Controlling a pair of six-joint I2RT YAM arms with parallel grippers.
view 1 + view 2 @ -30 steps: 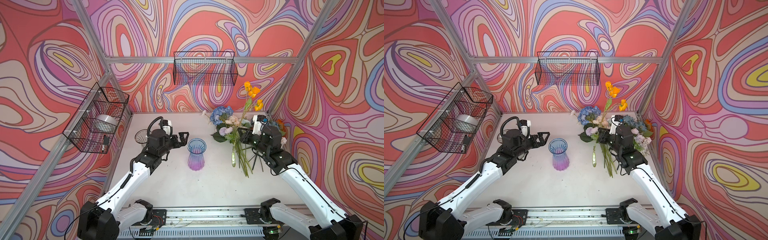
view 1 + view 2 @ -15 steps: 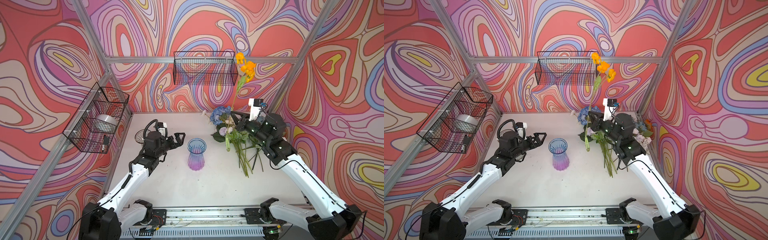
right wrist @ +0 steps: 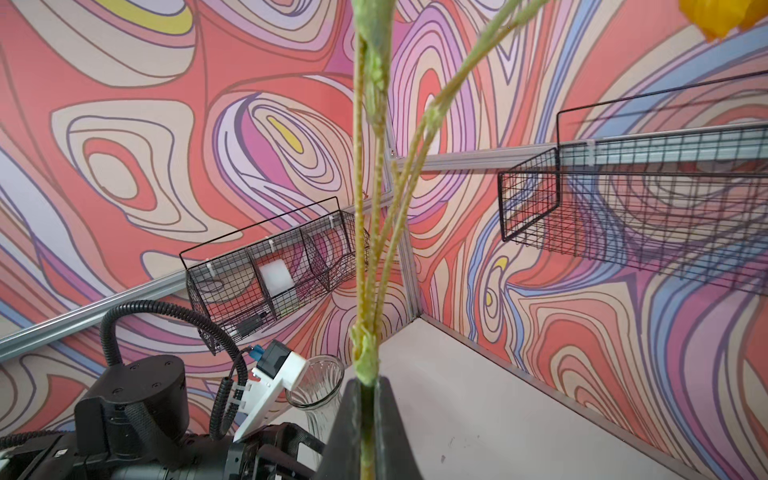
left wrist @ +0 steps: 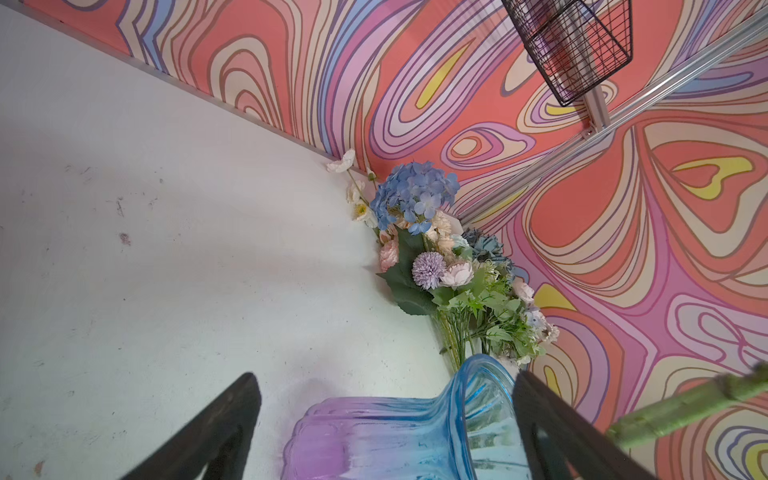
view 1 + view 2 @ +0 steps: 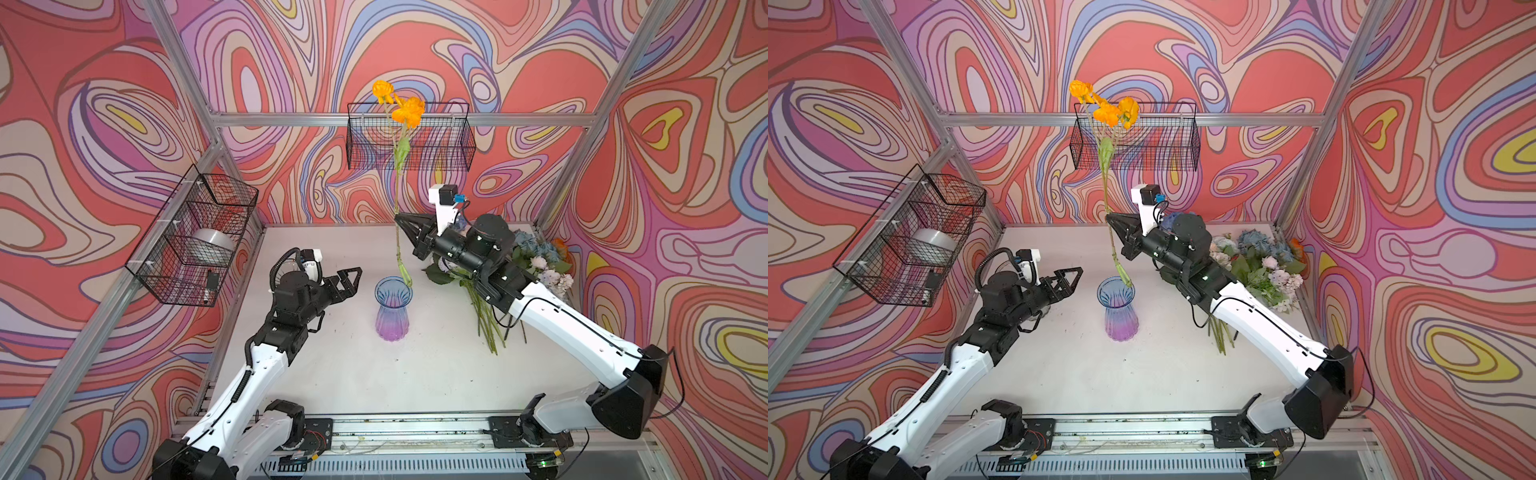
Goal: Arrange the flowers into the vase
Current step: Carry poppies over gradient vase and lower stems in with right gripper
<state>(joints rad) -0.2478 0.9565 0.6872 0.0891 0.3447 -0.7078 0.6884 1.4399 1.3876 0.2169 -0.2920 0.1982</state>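
The stem's lower end hangs just over the vase's rim, so the robot's right gripper will lower straight to the vase's blue opening (image 5: 392,293) and release the stem inside.
A blue-to-purple glass vase (image 5: 392,307) (image 5: 1119,309) (image 4: 395,432) stands upright mid-table. My right gripper (image 5: 400,217) (image 5: 1109,216) (image 3: 365,382) is shut on the green stem (image 3: 365,249) of an orange poppy (image 5: 409,112) (image 5: 1113,112). It holds the stem nearly upright, its lower end (image 4: 685,407) just over the vase's right rim. My left gripper (image 5: 351,280) (image 5: 1071,278) (image 4: 384,376) is open beside the vase on its left, not touching it. The other flowers (image 5: 536,257) (image 5: 1262,266) (image 4: 419,199) lie piled in the back right corner.
A black wire basket (image 5: 409,141) hangs on the back wall behind the poppy. Another wire basket (image 5: 195,237) on the left wall holds a silver roll. A clear glass vase (image 3: 316,382) stands behind my left arm. A rail (image 5: 395,428) runs along the table's front.
My right gripper lifted the orange poppy from the pile and carried it left, turning it upright over the vase. My left arm shifted slightly, its gripper still open.
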